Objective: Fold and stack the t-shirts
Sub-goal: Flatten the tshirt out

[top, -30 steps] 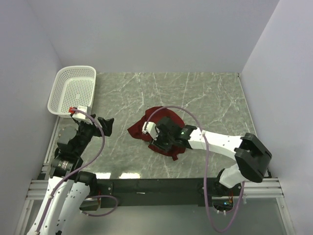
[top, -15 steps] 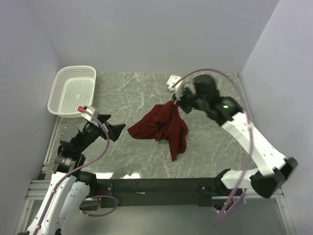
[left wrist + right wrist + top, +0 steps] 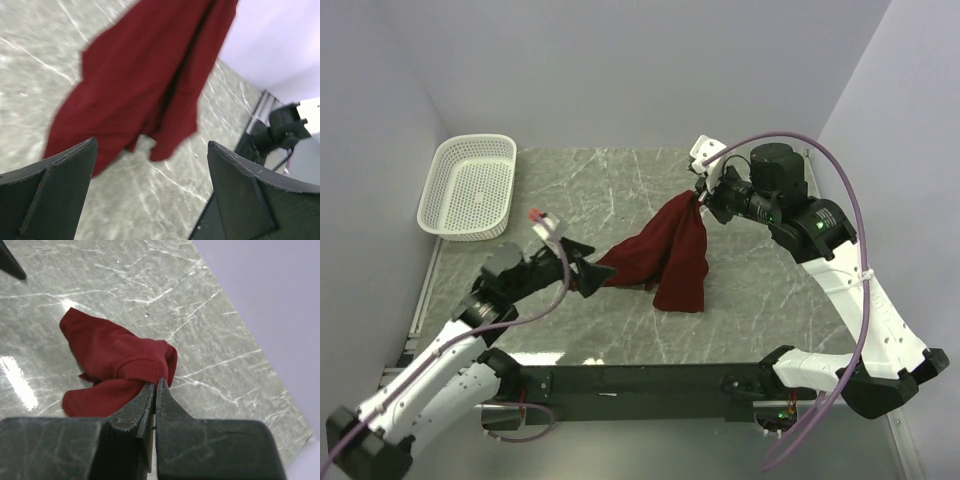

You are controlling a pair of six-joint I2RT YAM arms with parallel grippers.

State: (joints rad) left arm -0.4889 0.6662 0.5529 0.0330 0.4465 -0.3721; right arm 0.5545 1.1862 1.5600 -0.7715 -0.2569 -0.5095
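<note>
The cloth lies beyond the open fingers of my left gripper, so I will move it down toward the right in the top view, onto the shirt's trailing part [image 3: 636,256] [image 3: 111,102].
The maroon t-shirt [image 3: 665,250] hangs from my right gripper [image 3: 700,197], which is shut on its upper edge and holds it lifted above the marble table. The cloth drapes down and to the left, its lower part trailing on the table. In the right wrist view the shirt [image 3: 115,362] bunches at my closed fingertips [image 3: 156,385]. My left gripper [image 3: 588,272] is open, its tips well above the shirt's left end. In the left wrist view the shirt [image 3: 145,75] hangs in front of the wide-apart fingers [image 3: 55,170], not between them.
A white perforated basket [image 3: 470,187] stands at the table's far left corner. Grey walls close in the back and both sides. The right arm's cable [image 3: 850,230] loops over the right side of the table.
My right gripper has lifted the shirt up and toward the back right, stretching it out. My left arm has swung right, its open gripper now high above the shirt's left end.
</note>
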